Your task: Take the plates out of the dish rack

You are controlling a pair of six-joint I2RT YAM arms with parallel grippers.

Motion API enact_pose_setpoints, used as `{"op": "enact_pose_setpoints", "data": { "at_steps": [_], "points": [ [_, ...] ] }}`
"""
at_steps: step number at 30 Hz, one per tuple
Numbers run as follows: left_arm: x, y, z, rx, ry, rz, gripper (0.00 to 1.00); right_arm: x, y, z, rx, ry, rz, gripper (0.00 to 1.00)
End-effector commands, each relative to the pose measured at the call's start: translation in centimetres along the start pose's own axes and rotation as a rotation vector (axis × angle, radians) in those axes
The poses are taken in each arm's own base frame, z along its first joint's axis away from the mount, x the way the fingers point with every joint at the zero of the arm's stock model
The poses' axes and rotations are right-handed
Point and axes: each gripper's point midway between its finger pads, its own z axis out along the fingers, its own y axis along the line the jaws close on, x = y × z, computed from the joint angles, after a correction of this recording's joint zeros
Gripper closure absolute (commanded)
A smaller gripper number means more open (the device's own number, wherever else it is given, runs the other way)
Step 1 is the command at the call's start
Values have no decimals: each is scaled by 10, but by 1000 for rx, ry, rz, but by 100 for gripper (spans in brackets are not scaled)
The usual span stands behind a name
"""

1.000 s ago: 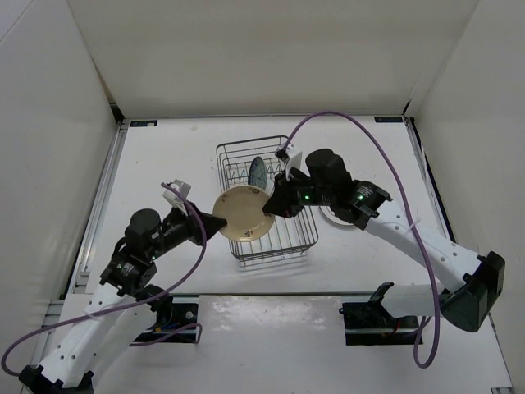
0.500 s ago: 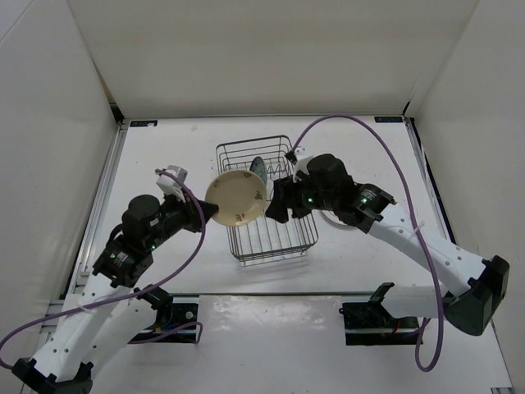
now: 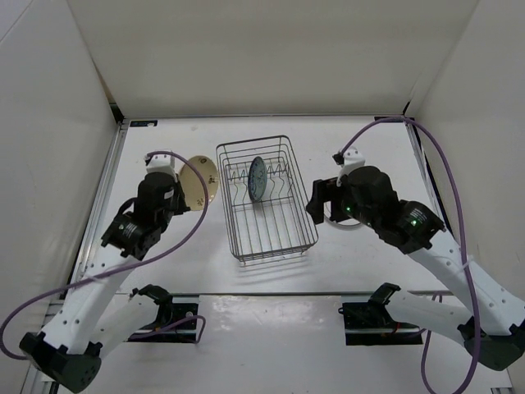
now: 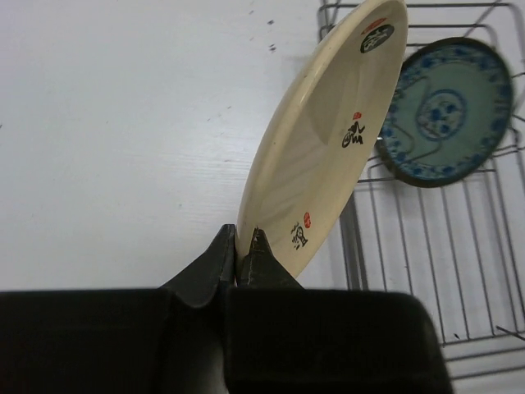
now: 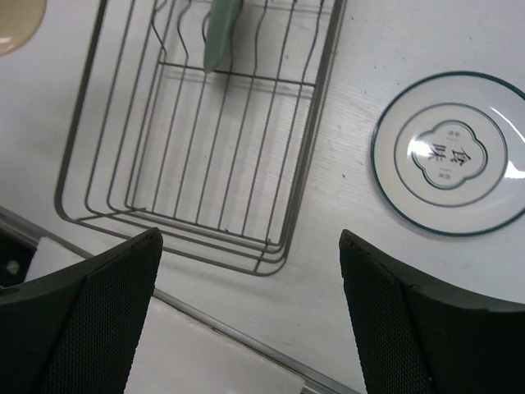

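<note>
The left gripper needs to carry the cream-yellow plate away from the dish rack next and then tilt it down toward the table (image 4: 174, 160), because the plate still hangs on edge.
My left gripper (image 4: 243, 240) is shut on the rim of the cream-yellow plate (image 4: 328, 139), holding it tilted on edge above the table left of the dish rack (image 3: 279, 240); from above the same cream-yellow plate (image 3: 199, 180) shows beside the rack's left side. A blue-grey patterned plate (image 3: 257, 178) stands upright between the rack's prongs, also seen as the blue-grey plate (image 4: 447, 111). The white plate (image 5: 451, 153) with dark rings lies flat on the table right of the rack (image 5: 205, 164). My right gripper (image 5: 250, 238) is open and empty, above the rack's near right corner.
White walls enclose the table on three sides. A metal strip (image 5: 246, 328) runs along the table's near edge, with the arm bases (image 3: 373, 316) just below it.
The right gripper let go of the cream-yellow plate, opened wide and drew back to the right. The left arm carried the plate out of the rack area to the left.
</note>
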Motion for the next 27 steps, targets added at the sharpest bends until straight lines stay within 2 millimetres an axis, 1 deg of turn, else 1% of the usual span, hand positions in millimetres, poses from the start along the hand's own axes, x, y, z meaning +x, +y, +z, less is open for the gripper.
{"op": "enact_pose_setpoints", "data": {
  "at_steps": [1, 2, 3, 4, 5, 6, 7, 8, 9, 10, 13, 14, 16, 17, 19, 20, 21, 22, 23, 25, 26, 27],
  "points": [
    [-15, 16, 7, -92, -16, -69, 100, 16, -20, -9, 70, 32, -37, 10],
    [-15, 15, 10, -84, -3, -74, 100, 18, -22, -10, 77, 35, -44, 10],
    [-14, 20, 14, -99, 6, -114, 100, 22, -24, -12, 82, 41, -42, 10],
    [-13, 32, 20, -131, 19, -154, 100, 23, -25, -13, 82, 41, -45, 10],
    [-4, 28, 25, -86, 64, -194, 100, 26, -25, -12, 82, 49, -46, 10],
    [7, 18, 31, -11, 131, -276, 100, 26, -26, -14, 79, 44, -45, 10],
    [4, 38, 43, 0, 147, -442, 100, 30, -28, -12, 89, 55, -43, 10],
    [34, 47, 54, -4, 219, -547, 100, 30, -28, -12, 88, 50, -41, 10],
    [43, 56, 62, 29, 266, -647, 100, 33, -29, -12, 96, 57, -39, 10],
    [45, 59, 69, 73, 259, -715, 100, 36, -32, -10, 111, 64, -40, 10],
    [70, 65, 78, 64, 328, -743, 100, 42, -34, -5, 119, 84, -38, 10],
    [76, 65, 80, 64, 334, -739, 100, 46, -35, -3, 124, 96, -35, 10],
    [87, 66, 83, 57, 361, -748, 100, 48, -38, -1, 142, 95, -24, 10],
    [92, 67, 86, 57, 371, -746, 100, 56, -41, 3, 157, 116, -22, 10],
    [97, 65, 87, 73, 390, -740, 100, 59, -47, 6, 190, 114, -12, 10],
    [105, 65, 89, 69, 418, -737, 100, 69, -52, 11, 214, 134, -9, 10],
    [107, 65, 90, 67, 428, -733, 100, 70, -54, 13, 222, 134, -5, 28],
    [112, 66, 90, 63, 445, -728, 100, 74, -61, 16, 257, 135, 3, 35],
    [122, 67, 91, 52, 491, -746, 100, 80, -64, 20, 271, 156, 2, 36],
    [123, 66, 93, 58, 506, -754, 98, 90, -65, 27, 274, 191, 15, 35],
    [131, 64, 94, 60, 541, -765, 97, 91, -64, 34, 269, 191, 20, 35],
    [132, 64, 95, 59, 544, -772, 97, 100, -60, 38, 244, 220, 21, 33]
  ]
}}
